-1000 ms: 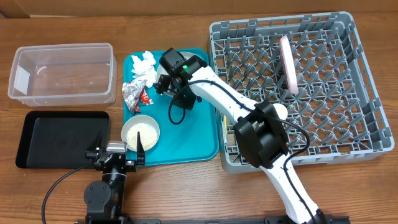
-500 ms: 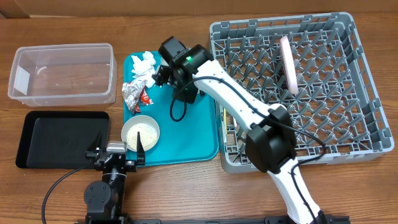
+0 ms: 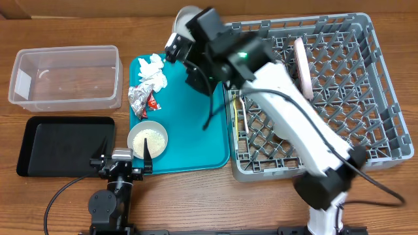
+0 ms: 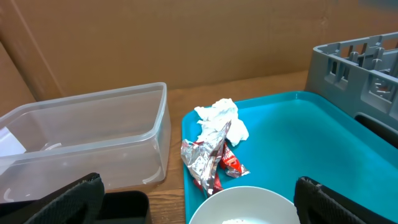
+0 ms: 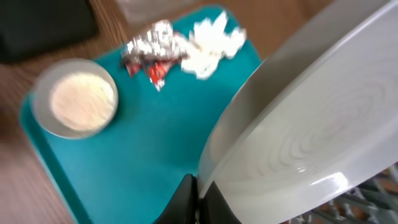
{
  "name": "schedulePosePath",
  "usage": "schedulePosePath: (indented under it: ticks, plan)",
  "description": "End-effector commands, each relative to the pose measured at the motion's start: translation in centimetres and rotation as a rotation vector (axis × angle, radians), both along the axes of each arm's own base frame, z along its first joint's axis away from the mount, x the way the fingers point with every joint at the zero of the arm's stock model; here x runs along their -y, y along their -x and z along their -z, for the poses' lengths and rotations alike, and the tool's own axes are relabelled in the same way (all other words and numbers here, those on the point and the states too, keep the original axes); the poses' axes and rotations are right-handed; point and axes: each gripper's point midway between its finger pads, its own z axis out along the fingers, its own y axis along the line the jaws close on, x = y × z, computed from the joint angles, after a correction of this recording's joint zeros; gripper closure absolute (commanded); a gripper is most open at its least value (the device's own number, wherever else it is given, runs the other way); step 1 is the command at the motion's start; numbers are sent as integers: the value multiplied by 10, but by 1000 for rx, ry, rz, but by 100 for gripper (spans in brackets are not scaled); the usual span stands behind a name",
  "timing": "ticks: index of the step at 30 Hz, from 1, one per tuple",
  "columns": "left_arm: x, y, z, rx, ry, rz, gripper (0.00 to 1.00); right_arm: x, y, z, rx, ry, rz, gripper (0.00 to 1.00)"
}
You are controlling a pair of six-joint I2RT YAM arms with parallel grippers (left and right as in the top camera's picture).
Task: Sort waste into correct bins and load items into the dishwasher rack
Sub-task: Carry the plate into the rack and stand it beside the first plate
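The robot will next move its right gripper across to the right in the overhead view, lower the pale plate's edge and release, because free rack slots (image 3: 285, 55) beside the standing plate lie farther to the right.
My right gripper (image 5: 198, 200) is shut on the rim of a pale plate (image 5: 311, 124), held tilted in the air over the far side of the teal tray (image 3: 196, 130). From overhead the plate (image 3: 186, 14) shows just past the gripper (image 3: 177, 44). On the tray lie crumpled tissue (image 3: 151, 70), a foil wrapper (image 3: 138, 99), a red packet (image 3: 153, 101) and a small bowl of rice (image 3: 147, 139). My left gripper (image 3: 126, 160) stands open at the tray's near left corner, by the bowl (image 4: 242, 205). The grey dishwasher rack (image 3: 326, 98) is to the right.
A clear tub (image 3: 65, 75) sits far left, with a black tray (image 3: 62, 145) in front of it. In the rack another plate (image 3: 302, 65) stands on edge, and a thin yellow utensil (image 3: 235, 116) lies near its left wall.
The right arm has risen from the tray with the plate and swung toward the table's far edge. The left arm has not moved.
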Motion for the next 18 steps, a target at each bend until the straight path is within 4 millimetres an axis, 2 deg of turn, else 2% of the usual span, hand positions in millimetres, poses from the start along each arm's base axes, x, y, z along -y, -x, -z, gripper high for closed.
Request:
schedulePosePath:
  ticks: [1,4,9,18]
  plan:
    - [-2,0,1,0,17,-10,0,20,10,-59,41,-137,61,96]
    - [-2,0,1,0,17,-10,0,35,19,-67,-27,-194,48,96]
    - [-2,0,1,0,17,-10,0,72,17,-59,-163,-250,72,96]
    - [-2,0,1,0,17,-10,0,135,22,-70,-250,-423,-38,96]
